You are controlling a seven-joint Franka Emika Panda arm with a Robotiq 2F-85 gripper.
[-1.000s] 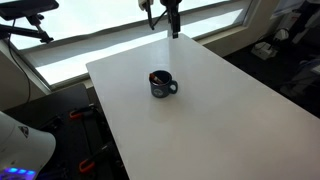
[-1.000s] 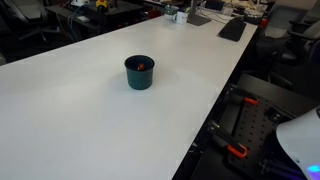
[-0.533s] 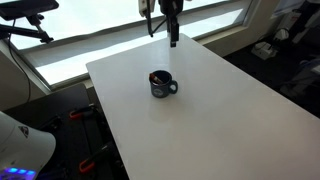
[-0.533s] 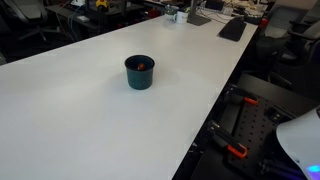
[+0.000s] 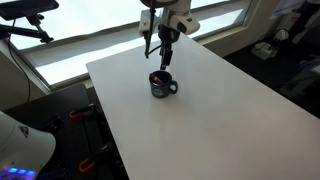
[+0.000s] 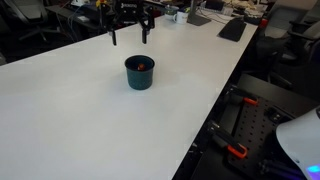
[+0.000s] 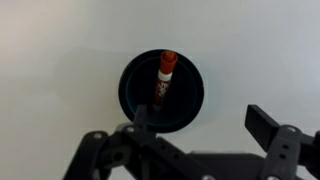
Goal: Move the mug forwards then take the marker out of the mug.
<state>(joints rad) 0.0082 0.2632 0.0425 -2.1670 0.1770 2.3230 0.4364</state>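
I will lower my gripper's open fingers into the mug (image 7: 180,110) next and move it along the tabletop toward my base, with the marker still inside, because the mug has to be moved before the marker is taken out.
The dark navy mug (image 5: 161,85) stands upright on the white table (image 5: 230,110), its handle toward the right in that exterior view; it also shows in the other exterior view (image 6: 139,74). The red marker (image 7: 165,77) leans inside the mug (image 7: 180,110), its tip showing over the rim (image 6: 142,66). My gripper (image 5: 160,55) is open and empty, hanging just above and behind the mug; it shows in both exterior views (image 6: 128,38). In the wrist view its fingers (image 7: 200,120) spread wide, one over the mug's rim.
The table's edges drop off to the floor on the near sides (image 6: 205,130). A window runs along the far side (image 5: 80,50). Desks with clutter and chairs stand beyond the table (image 6: 215,15).
My gripper has come down from the top of the view toward the mug and now hangs just above it. The mug and marker have not moved.
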